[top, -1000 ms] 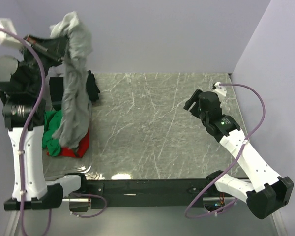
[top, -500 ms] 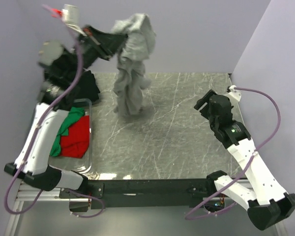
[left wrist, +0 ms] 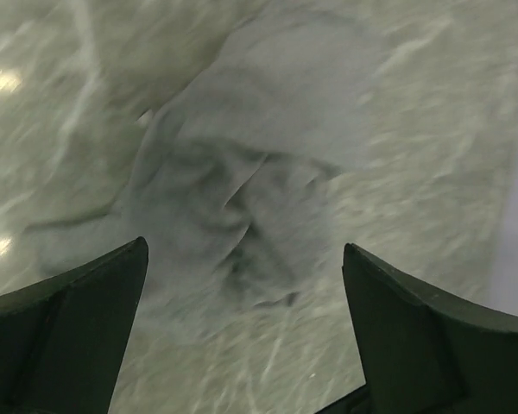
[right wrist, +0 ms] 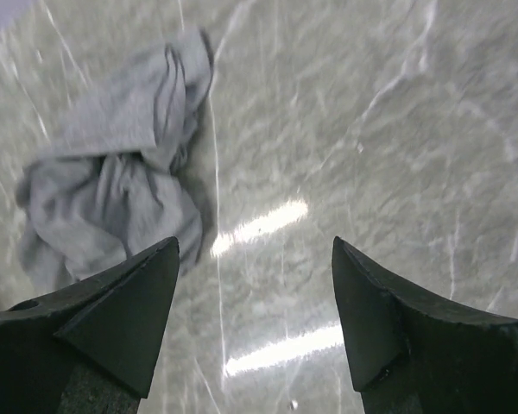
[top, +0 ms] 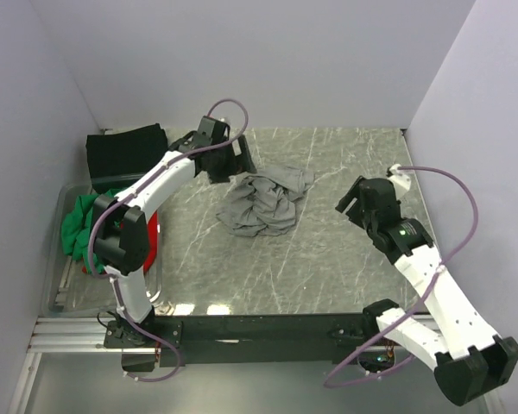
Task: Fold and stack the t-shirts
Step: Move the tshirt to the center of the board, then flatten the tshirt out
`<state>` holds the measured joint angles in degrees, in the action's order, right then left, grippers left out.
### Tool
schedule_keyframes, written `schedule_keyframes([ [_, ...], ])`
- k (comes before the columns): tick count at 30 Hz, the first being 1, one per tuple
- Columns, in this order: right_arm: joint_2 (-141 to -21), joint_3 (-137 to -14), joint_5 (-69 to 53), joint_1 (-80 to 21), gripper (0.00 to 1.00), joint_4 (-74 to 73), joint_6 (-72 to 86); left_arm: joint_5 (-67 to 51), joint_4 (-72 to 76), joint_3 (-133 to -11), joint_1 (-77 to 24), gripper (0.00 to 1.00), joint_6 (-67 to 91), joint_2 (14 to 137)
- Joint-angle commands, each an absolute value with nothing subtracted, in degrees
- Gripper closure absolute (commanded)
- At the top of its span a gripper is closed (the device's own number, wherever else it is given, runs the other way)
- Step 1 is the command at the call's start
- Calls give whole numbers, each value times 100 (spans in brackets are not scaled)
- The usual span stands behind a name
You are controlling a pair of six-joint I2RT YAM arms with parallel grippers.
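Note:
My left gripper moves back and down onto a tip of the grey t-shirt next, since it sticks out from the heap below and back of my gripper.
The heather-grey t-shirt (top: 263, 203) lies crumpled in a heap on the marble table, free of both grippers. My left gripper (top: 240, 164) hovers at its back-left edge, open and empty. In the left wrist view the grey t-shirt (left wrist: 242, 190) is beyond the wide-apart fingers (left wrist: 69, 328). My right gripper (top: 345, 200) stands open to the right of the heap; its view has the grey t-shirt (right wrist: 112, 181) at upper left, ahead of the left finger. A black t-shirt (top: 125, 151) lies at the back left. Green (top: 78, 224) and red (top: 151, 241) t-shirts sit in the bin.
A clear plastic bin (top: 56, 285) stands along the table's left side, holding the green and red shirts. Purple walls close in the table at the back and both sides. The black rail (top: 259, 328) with the arm bases runs along the near edge.
The left arm swung the grey t-shirt from above the bin out over the table, lowered and let it go; the shirt now lies in a heap. The right gripper barely moved.

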<state>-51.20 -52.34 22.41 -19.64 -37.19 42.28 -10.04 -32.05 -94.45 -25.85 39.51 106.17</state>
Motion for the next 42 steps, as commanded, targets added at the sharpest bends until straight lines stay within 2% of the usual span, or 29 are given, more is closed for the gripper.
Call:
schedule_keyframes([
  [1, -5387, -5159, 1452, -1934, 22, -3403, 3973, -422, -3709, -9160, -2514, 1, 3735, 10134],
  [6, -6316, -5273, 546, -1925, 23, -2989, 3692, -527, -3480, -8184, -2373, 5, 3858, 10046],
  [15, -8251, -6125, -588, -1934, 29, -2084, 3542, -782, -3331, -7559, -2048, 14, 3858, 10081],
  [22, -9430, -7091, -765, -1907, 39, -1872, 3472, -1159, -3103, -7137, -1793, 30, 3876, 10081],
  [31, -10529, -7936, -896, -1758, 47, -1890, 3393, -1345, -3182, -7409, -1749, 34, 3656, 10625],
  [39, -11206, -8472, -896, -1617, 48, -2004, 3296, -1538, -3217, -7699, -1749, 38, 3551, 11038],
  [42, -11355, -8586, -1010, -1600, 49, -1969, 3252, -1573, -3208, -7734, -1749, 45, 3525, 11118],
])
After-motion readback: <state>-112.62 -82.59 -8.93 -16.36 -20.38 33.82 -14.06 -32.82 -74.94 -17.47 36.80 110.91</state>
